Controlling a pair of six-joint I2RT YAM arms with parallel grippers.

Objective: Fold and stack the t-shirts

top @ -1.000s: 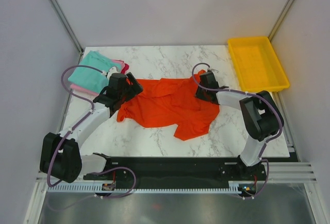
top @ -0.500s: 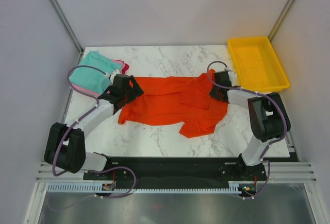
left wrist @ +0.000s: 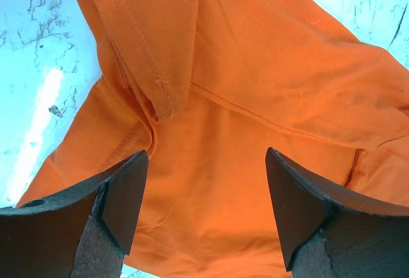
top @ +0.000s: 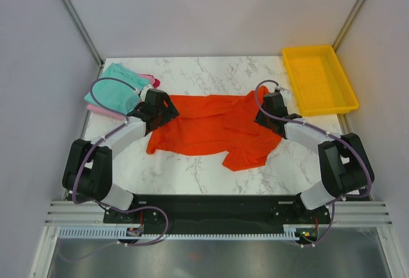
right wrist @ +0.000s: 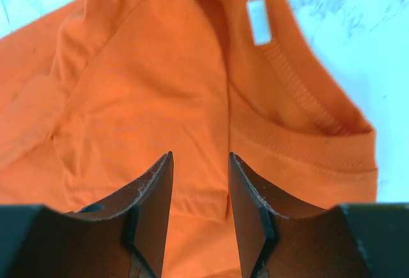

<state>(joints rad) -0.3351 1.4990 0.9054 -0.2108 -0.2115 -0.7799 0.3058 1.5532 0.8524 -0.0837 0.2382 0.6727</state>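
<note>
I will next move my right gripper down and slightly back onto the sleeve's hem corner (top: 258,133) (right wrist: 220,213) below it and close it, because the sleeve is folded inward.
The orange-red t-shirt (top: 208,128) lies spread and wrinkled across the middle of the marble table (top: 211,73). My left gripper (top: 163,108) is over its left edge. In the left wrist view the jaws (left wrist: 206,163) stand wide open just above the orange cloth (left wrist: 255,67), holding nothing. My right gripper (top: 265,108) is over the shirt's right end by the collar. Its jaws (right wrist: 200,156) are a little apart above the cloth (right wrist: 140,99), with the white neck label (right wrist: 259,20) beyond. The teal t-shirt (top: 115,89) lies folded on the pink one (top: 96,108) at the back left.
A rigid yellow plastic tray (top: 319,77) stands at the back right corner. White walls and metal frame posts enclose the table. The arm bases and a black rail run along the near edge.
The orange-red shirt has been drawn out sideways and lies wider and flatter than a second ago. The right gripper has moved right. The right arm's elbow has swung outward and lower.
</note>
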